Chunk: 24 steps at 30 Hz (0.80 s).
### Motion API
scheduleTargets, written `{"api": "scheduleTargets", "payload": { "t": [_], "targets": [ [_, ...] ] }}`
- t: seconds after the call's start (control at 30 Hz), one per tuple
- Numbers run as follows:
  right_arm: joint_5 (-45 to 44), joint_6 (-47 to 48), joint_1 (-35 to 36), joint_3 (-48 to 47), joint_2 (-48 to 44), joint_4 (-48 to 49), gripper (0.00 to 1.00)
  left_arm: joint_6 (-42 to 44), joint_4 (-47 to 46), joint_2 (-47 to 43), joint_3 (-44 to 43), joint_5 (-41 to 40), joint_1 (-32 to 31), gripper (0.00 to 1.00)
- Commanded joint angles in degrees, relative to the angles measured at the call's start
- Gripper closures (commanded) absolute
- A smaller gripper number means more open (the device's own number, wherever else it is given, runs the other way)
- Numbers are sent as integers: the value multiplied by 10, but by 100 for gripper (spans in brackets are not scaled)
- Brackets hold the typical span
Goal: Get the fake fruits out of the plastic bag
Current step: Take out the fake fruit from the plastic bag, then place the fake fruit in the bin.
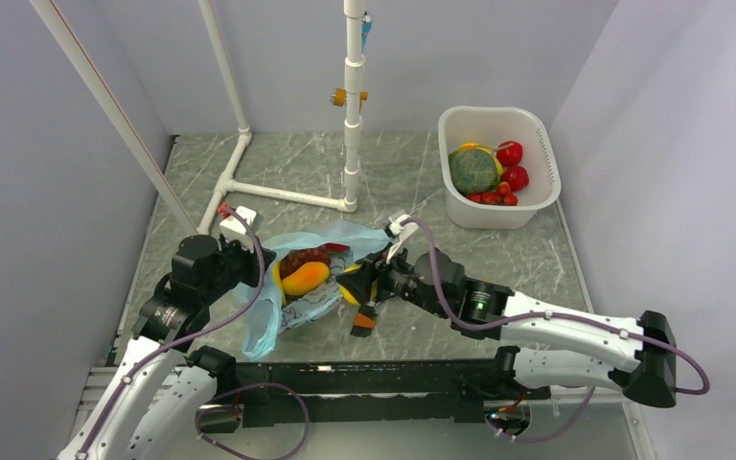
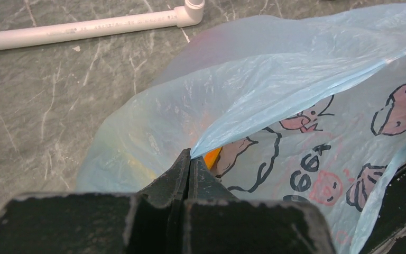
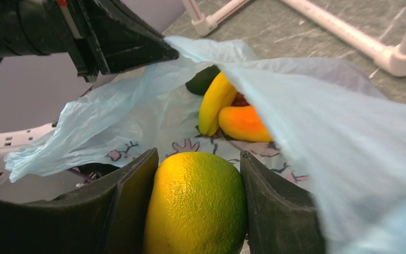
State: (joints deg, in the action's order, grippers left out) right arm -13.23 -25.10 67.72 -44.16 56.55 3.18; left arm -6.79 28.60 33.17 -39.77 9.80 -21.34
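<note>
My right gripper will next lift the citrus out of the bag's opening, swing out over the tub's near end point(image 1: 471, 195), lower and release it where fruits already lie.
The light-blue plastic bag point(image 1: 270, 326) lies on the table between my arms, mouth facing right. My left gripper point(image 1: 254, 264) is shut on the bag's upper edge point(image 2: 275, 79) and holds it up; in the left wrist view its tips point(image 2: 190, 159) pinch the film. My right gripper point(image 1: 359, 287) is at the bag's mouth, shut on a yellow-green round citrus fruit point(image 3: 198, 203). Inside the bag lie a yellow banana point(image 3: 215, 103), an orange mango point(image 3: 243, 123) and a dark red grape bunch point(image 1: 302, 257). A dark green shape point(image 3: 201, 80) sits behind the banana.
A white perforated tub point(image 1: 541, 196) at the back right holds a dark green melon point(image 1: 474, 171), red fruits and lychees. A white PVC pipe frame point(image 1: 352, 125) stands at the back centre, its base pipe point(image 2: 84, 27) just beyond the bag. Grey walls enclose the table.
</note>
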Motion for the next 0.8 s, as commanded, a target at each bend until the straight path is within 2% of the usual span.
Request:
{"api": "scheduleTargets", "payload": {
  "t": [0.0,0.13,0.27,0.43,0.57,0.63,0.77],
  "targets": [
    [100,-31,-5,-8,66,54,100,0,1,-11,-12,-17,4,100],
    [268,-35,2,-49,169,103,100,0,0,-16,-11,-20,4,100],
    [338,-10,51,-105,234,108,100,1,-2,-13,-11,-16,3,100],
    [405,-31,53,-89,215,183,100,1,0,-9,-12,-17,4,100],
    [500,-99,23,-51,182,292,100,1,-2,-12,-10,-19,4,100],
    [482,-89,18,-53,149,265,100,1,-1,-10,-11,-20,4,100],
    [349,-18,18,-74,70,128,100,1,0,-6,-12,-21,4,100]
  ]
}}
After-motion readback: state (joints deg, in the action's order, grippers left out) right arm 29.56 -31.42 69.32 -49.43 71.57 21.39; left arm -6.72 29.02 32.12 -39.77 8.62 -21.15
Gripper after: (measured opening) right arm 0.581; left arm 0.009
